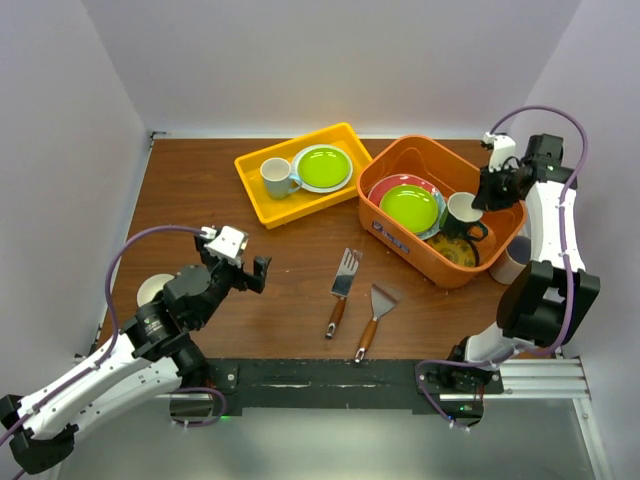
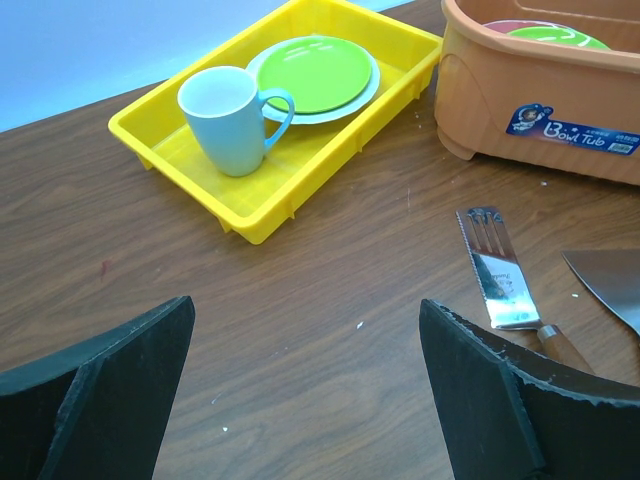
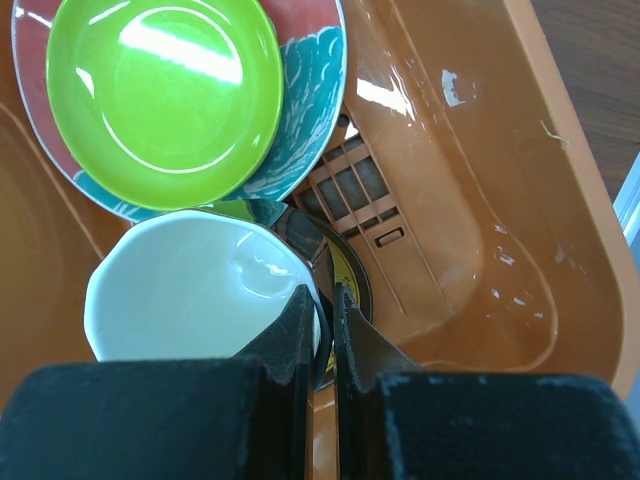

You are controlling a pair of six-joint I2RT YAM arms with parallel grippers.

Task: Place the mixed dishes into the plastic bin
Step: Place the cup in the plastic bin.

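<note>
The right gripper brings the dark-teal mug down onto the yellow patterned plate (image 1: 453, 250) next. It then releases the mug's rim, as that plate lies below it in the bin (image 1: 398, 237).
The orange plastic bin (image 1: 398, 237) stands right of centre. Inside it a lime green plate (image 1: 410, 207) lies on a red-rimmed plate (image 1: 385, 185). My right gripper (image 1: 482, 199) reaches down into the bin, shut on the rim of a dark-teal mug (image 1: 462, 215). In the right wrist view one finger is inside the cream interior of the mug (image 3: 190, 290), the other outside the rim, above a yellow patterned plate (image 3: 352, 275). My left gripper (image 1: 256, 272) hovers open over bare table with nothing between its jaws. A small white bowl (image 1: 152, 290) shows partly behind the left arm.
A yellow tray (image 1: 255, 195) at the back holds a light blue mug (image 1: 276, 178) and a green plate (image 1: 322, 167). Two wooden-handled spatulas (image 1: 342, 285) (image 1: 375, 315) lie in front of the bin. A beige cup (image 1: 510, 262) stands by the bin's right corner.
</note>
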